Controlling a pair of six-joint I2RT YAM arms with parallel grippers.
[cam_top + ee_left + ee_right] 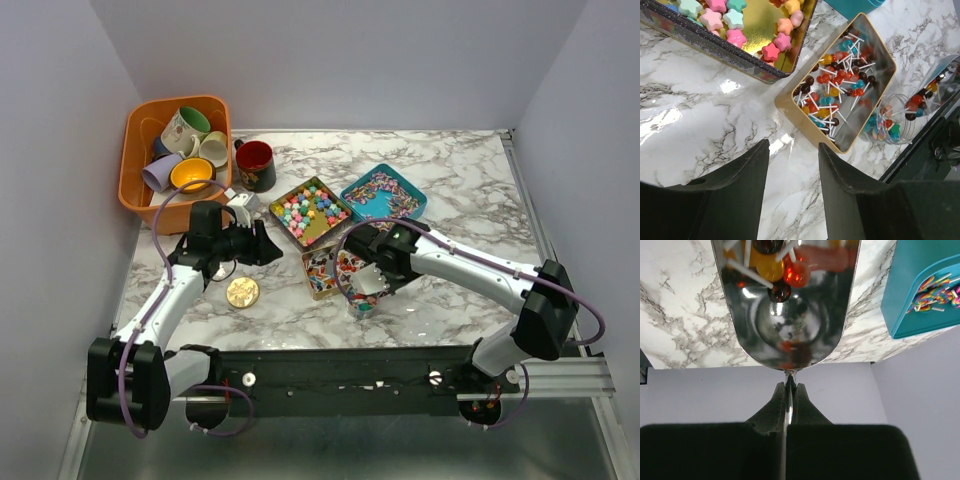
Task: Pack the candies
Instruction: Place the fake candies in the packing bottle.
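The scoop carries candies, so the robot's right gripper needs to empty it into the jar, then swing outward and down and release the scoop on the bare marble (445, 174) beside the teal tin.
The candies are tiny round lollipop balls on white sticks in a gold tin (333, 268), also in the left wrist view (840, 85). A small glass jar (891, 121) beside the tin holds a few. My right gripper (378, 272) is shut on the handle of a metal scoop (790, 305), its fingertips (776, 399) clamped on the thin stem. The scoop carries several candies (774, 266) and hangs tilted over the jar (362, 303). My left gripper (272, 244) is open and empty, low over bare marble (792, 145) left of the gold tin.
A tin of star sweets (310, 210) and a teal tin of colourful sweets on thin sticks (383, 193) stand behind the gold tin. A gold lid (242, 292) lies front left. A dark red mug (255, 165) and an orange basket (133, 150) of mugs are at the back left.
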